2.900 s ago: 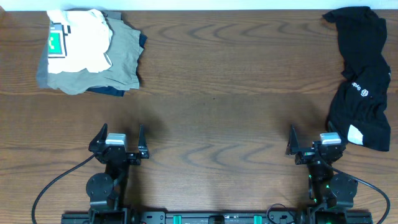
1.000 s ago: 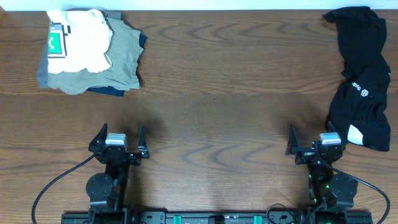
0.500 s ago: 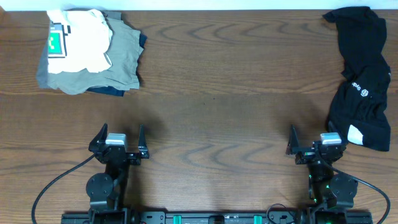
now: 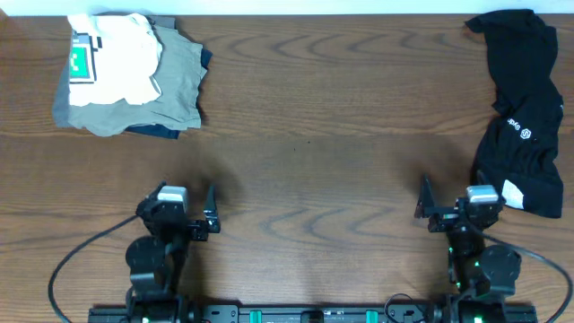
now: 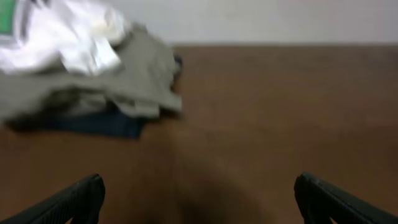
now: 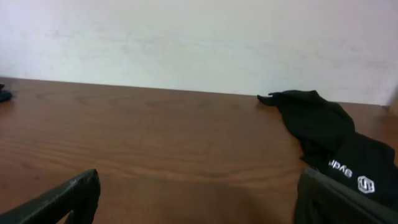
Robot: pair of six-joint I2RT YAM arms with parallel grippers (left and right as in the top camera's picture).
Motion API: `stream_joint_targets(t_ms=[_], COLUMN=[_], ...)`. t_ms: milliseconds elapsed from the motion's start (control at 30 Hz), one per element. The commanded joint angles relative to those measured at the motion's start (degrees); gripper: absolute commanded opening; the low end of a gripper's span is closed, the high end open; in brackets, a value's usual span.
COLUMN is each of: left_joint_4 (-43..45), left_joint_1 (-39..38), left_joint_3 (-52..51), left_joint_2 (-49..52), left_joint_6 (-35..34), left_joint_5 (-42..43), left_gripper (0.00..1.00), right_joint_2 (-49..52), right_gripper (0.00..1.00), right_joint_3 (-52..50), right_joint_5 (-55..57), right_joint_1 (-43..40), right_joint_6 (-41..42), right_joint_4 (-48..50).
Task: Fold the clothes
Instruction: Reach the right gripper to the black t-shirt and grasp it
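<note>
The shirt's edge by the white label lies outward of my right gripper and to its right in the overhead view. I need to reach there and tilt down.
The black T-shirt (image 4: 525,117) lies crumpled at the table's far right, with a small white logo and a white label showing. It also shows in the right wrist view (image 6: 336,140) at the right. My right gripper (image 4: 453,208) is open and empty near the front edge, just left of the shirt's lower end. In its wrist view the fingers (image 6: 199,199) stand wide apart over bare wood. My left gripper (image 4: 179,208) is open and empty at the front left; its wrist view (image 5: 199,199) is blurred.
A pile of folded garments (image 4: 134,81) sits at the back left: a cream one with a green tag on top of khaki-grey ones and a dark one. It shows in the left wrist view (image 5: 87,74). A pale wall runs behind the table's back edge.
My left arm has turned slightly, its gripper shifting a little to the right. My right gripper has shifted slightly. The shirt and the pile have not moved.
</note>
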Motion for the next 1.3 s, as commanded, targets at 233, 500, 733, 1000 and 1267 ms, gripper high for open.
stream_joint_targets(t_ms=[233,500,733,1000,1267], left_joint_4=[-12.8,-34.0,-42.8,-40.7,-39.4], left_joint_1=[-0.2,-0.2,-0.2,-0.2,-0.2], left_joint_3=[28.9,54.3,66.6,66.6,66.5], left_joint_2=[29.1,50.7,63.1,67.2,68.4], left_joint_6=[-1.4,-1.3,-1.3,-1.3,-1.3], left_joint_5=[2.2,2.4,7.3,9.8,9.8], left_gripper=[0.98,0.98,0.98,0.98,0.98], right_joint_2=[31.1,57.2,73.5,79.6,87.2], right_gripper=[0.99,0.99,0.99,0.99,0.88], right_joint_3=[27.6,55.0,73.2,73.9,72.7], right_joint_5=[-3.4,-5.7,-5.4,0.2,4.2], right_joint_1=[1.0,1.0,0.9,-2.5,-13.0], right_joint_6=[3.6,3.5,-2.0,1.2,6.1], right_joint_4=[-4.6,-25.5,-43.9,-46.1,-51.3])
